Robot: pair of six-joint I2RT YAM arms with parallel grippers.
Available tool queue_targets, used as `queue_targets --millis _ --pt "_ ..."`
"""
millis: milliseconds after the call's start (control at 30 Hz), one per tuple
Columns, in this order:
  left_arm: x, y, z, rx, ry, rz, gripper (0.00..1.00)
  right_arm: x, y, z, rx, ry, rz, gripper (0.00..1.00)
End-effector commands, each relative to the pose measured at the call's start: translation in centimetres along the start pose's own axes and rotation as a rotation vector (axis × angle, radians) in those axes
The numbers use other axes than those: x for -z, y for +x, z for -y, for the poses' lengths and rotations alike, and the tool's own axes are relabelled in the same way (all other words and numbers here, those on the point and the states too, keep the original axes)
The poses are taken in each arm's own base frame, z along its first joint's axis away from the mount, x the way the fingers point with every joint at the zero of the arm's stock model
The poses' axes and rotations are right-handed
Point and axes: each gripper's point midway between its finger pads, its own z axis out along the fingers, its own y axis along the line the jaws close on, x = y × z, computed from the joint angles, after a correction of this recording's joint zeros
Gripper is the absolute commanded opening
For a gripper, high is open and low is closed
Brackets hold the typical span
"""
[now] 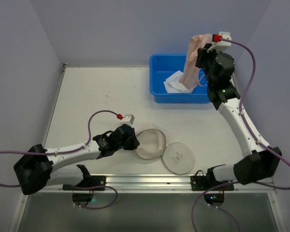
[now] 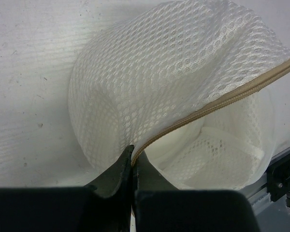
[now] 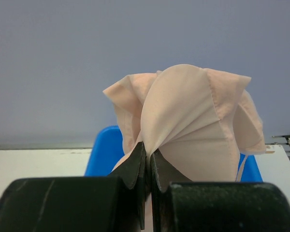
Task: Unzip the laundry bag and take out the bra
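I next need to tip my right gripper's fingers down, lower the bra (image 1: 191,60), still held high, into the blue tub and release it, since the tub's inside is below the gripper.
The white mesh laundry bag (image 1: 150,143) lies open on the table, and its round lid with the bra outline (image 1: 180,156) is flipped out to the right. My left gripper (image 1: 134,143) is shut on the bag's rim. In the left wrist view, the left gripper (image 2: 133,153) pinches the tan zipper band (image 2: 222,99), and the bag's inside (image 2: 217,145) holds no garment. My right gripper (image 1: 203,52) is raised above the blue tub, shut on the beige bra (image 1: 191,60), which hangs down from it. The right wrist view shows the bra (image 3: 193,125) bunched between the right gripper's (image 3: 148,153) closed fingers.
A blue plastic tub (image 1: 160,92) stands at the back right of the table with a white cloth (image 1: 174,83) in it. The bra's lower end hangs into the tub. Walls close in the table on the left, back and right.
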Motion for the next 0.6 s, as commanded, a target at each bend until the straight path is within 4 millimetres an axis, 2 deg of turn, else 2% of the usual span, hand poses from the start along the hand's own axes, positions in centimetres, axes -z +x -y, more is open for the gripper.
queue_targets --millis 0,33,67,100,133,167,200,267,300,400,433,567 --pt "-0.1 -0.3 -0.4 -0.025 -0.007 0.017 0.00 -3.6 -1.1 0.9 0.027 -0.015 0.035 0.00" --pt "-0.1 -0.4 -0.3 -0.024 -0.003 0.020 0.00 -4.7 -1.7 1.7 0.033 0.002 0.045 0.00" --pt "0.0 -0.3 -0.2 -0.027 0.001 0.018 0.00 -5.7 -0.9 2.2 0.041 0.015 0.026 0.00" --pt "0.0 -0.3 -0.2 -0.026 0.004 0.016 0.00 -7.7 2.1 2.9 0.057 0.033 -0.036 0.00" --pt "0.0 -0.4 -0.1 -0.029 0.007 0.018 0.00 -8.6 2.2 3.6 0.060 0.053 -0.066 0.00" --pt "0.0 -0.4 -0.2 -0.031 0.004 0.016 0.00 -9.6 3.4 4.2 0.055 0.070 -0.102 0.00" --pt "0.0 -0.4 0.0 -0.032 0.008 0.017 0.00 -11.1 7.3 5.0 0.043 0.091 -0.189 0.00" --pt "0.1 -0.5 0.0 -0.036 0.009 0.018 0.00 -11.8 9.3 6.0 0.034 0.113 -0.248 0.00" --pt "0.1 -0.5 0.0 -0.036 0.010 0.017 0.00 -12.4 11.7 6.4 0.029 0.120 -0.297 0.00" --pt "0.1 -0.5 0.1 -0.039 0.016 0.014 0.00 -12.5 15.6 7.4 0.007 0.150 -0.403 0.00" --pt "0.2 -0.5 0.1 -0.042 0.015 0.013 0.00 -12.3 17.8 8.4 0.004 0.180 -0.460 0.00" --pt "0.2 -0.7 0.2 -0.056 0.013 0.017 0.00 -10.8 23.1 11.2 -0.076 0.272 -0.626 0.00"
